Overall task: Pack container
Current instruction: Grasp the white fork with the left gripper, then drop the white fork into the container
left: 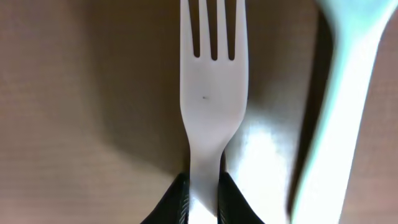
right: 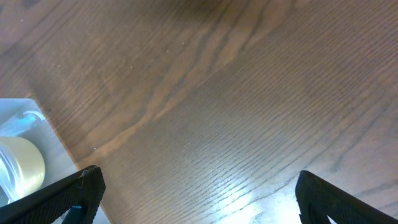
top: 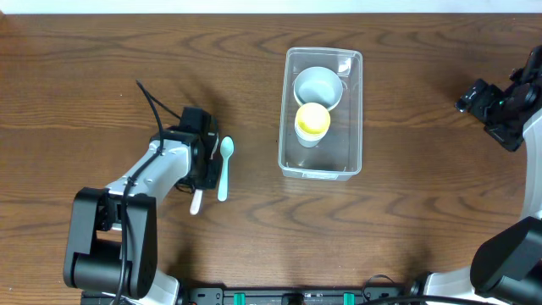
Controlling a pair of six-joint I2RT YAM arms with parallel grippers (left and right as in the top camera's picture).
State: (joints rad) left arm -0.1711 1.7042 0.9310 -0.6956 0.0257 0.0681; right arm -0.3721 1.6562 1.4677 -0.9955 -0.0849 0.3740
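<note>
The left gripper needs to lift next, carry the fork past the spoon while turning, and lower it at the container's near end, which is bare beside the yellow cup [top: 312, 121].
The clear rectangular container [top: 322, 161] stands at the table's middle right and holds a white bowl [top: 318, 85] and a yellow cup [top: 312, 121]. Its corner with the cup shows in the right wrist view [right: 25, 124]. My left gripper [top: 203, 165] is shut on the handle of a white plastic fork [left: 211, 93], low over the wood, left of the container. A light teal spoon [top: 224, 165] lies right beside the fork; it also shows in the left wrist view [left: 339, 112]. My right gripper [right: 196, 193] is open and empty at the far right.
The brown wooden table [top: 406, 229] runs under everything. The arms' bases stand at the front left and front right edges.
</note>
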